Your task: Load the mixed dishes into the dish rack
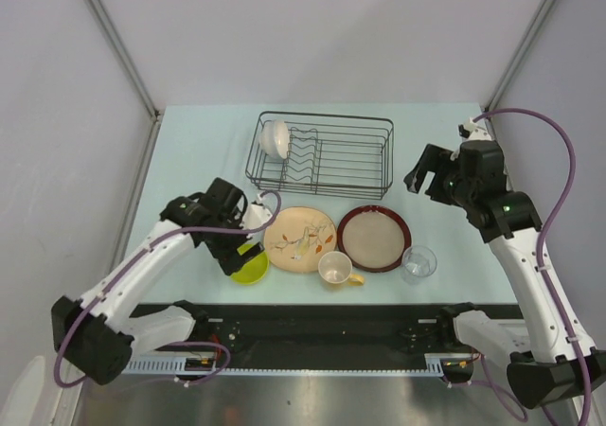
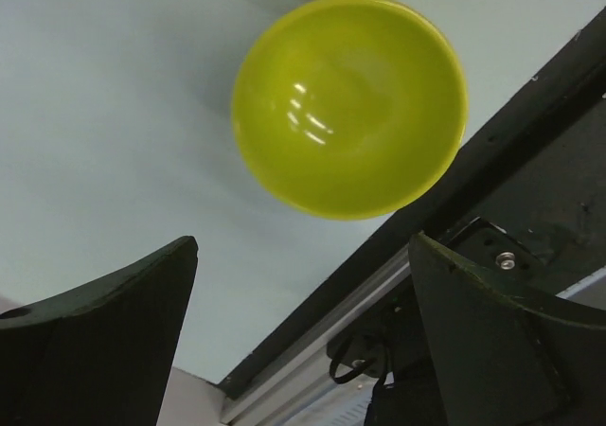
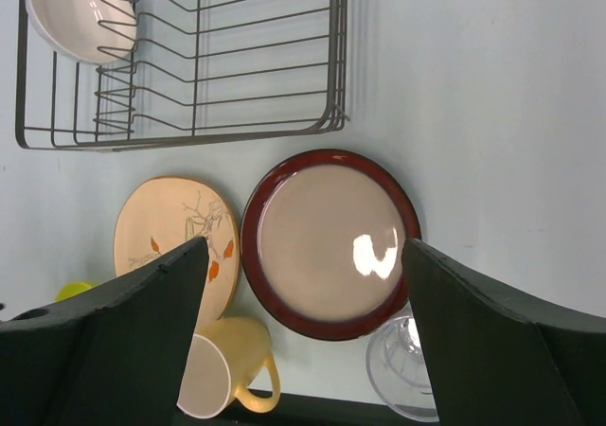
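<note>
I will lower the open fingers of my left gripper over the bowl's near rim [image 2: 250,168], one finger inside, and close, because the lime-green bowl is below my left gripper with its hollow facing up.
The black wire dish rack [image 1: 322,151] stands at the back centre with the white bowl [image 1: 276,137] propped in its left end. The leaf-patterned plate [image 1: 300,239], red-rimmed plate [image 1: 374,238], cream cup [image 1: 335,269] standing upright, clear glass [image 1: 418,263] and lime-green bowl [image 1: 251,268] lie along the near edge. My left gripper [image 1: 239,252] is open and empty, just over the green bowl [image 2: 350,118]. My right gripper [image 1: 428,182] is open and empty, raised right of the rack, over the red-rimmed plate [image 3: 329,241].
The black rail of the arm mount [image 1: 331,322] runs along the table's near edge, just in front of the green bowl [image 3: 71,291], cup [image 3: 222,379] and glass [image 3: 402,369]. Grey walls enclose the table on three sides. The rack [image 3: 189,57] holds only the white bowl [image 3: 80,14].
</note>
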Controlling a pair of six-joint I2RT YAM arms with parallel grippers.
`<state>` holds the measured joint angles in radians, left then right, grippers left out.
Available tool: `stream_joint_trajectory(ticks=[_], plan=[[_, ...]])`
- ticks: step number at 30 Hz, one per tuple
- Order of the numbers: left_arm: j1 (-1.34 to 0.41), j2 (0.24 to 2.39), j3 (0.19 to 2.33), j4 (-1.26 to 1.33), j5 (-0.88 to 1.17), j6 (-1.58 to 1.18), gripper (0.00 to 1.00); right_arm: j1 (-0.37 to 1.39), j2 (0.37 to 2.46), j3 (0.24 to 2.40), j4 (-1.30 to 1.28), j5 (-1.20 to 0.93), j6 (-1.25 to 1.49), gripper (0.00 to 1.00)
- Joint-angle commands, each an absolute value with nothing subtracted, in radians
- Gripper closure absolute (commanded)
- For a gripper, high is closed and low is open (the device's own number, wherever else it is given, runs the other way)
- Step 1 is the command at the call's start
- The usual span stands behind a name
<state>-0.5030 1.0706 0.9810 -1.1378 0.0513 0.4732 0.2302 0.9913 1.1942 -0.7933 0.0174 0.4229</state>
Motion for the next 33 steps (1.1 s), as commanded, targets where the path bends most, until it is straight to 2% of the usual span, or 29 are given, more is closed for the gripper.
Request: stream_joint_trajectory(ticks=[1,12,15,18,21,24,25,27,28,31,33], plan=[[-0.488,1.101,0.899,-1.029,0.163,0.42,0.02,0.261,0.974,1.201,-0.778,0.014,0.437,0.12],[-0.407,1.198,0.818,-0.885,0.156,0.459,0.04,0.299,0.953,1.201,-0.798,0.046,0.465,0.12],[-0.397,1.259,0.795,-0.836,0.158,0.463,0.06,0.299,0.953,1.201,-0.788,0.035,0.468,0.14],[-0.377,1.311,0.787,-0.812,0.175,0.469,0.12,0.299,0.948,1.201,-0.787,0.037,0.474,0.16],[-0.361,1.351,0.782,-0.795,0.181,0.474,0.24,0.299,0.945,1.201,-0.79,0.041,0.476,0.18],[-0.351,1.385,0.781,-0.793,0.196,0.48,0.44,0.299,0.945,1.201,-0.787,0.043,0.48,0.2],[-0.351,1.391,0.785,-0.798,0.202,0.48,0.58,0.299,0.948,1.201,-0.787,0.041,0.479,0.21],[-0.35,1.4,0.79,-0.802,0.207,0.482,0.76,0.299,0.953,1.201,-0.782,0.041,0.48,0.21],[-0.35,1.405,0.796,-0.805,0.207,0.482,0.89,0.299,0.956,1.201,-0.779,0.041,0.48,0.21],[-0.35,1.414,0.822,-0.827,0.21,0.479,0.99,0.299,0.965,1.201,-0.775,0.043,0.48,0.22],[-0.348,1.416,0.853,-0.848,0.196,0.469,1.0,0.299,0.968,1.201,-0.769,0.038,0.477,0.22]])
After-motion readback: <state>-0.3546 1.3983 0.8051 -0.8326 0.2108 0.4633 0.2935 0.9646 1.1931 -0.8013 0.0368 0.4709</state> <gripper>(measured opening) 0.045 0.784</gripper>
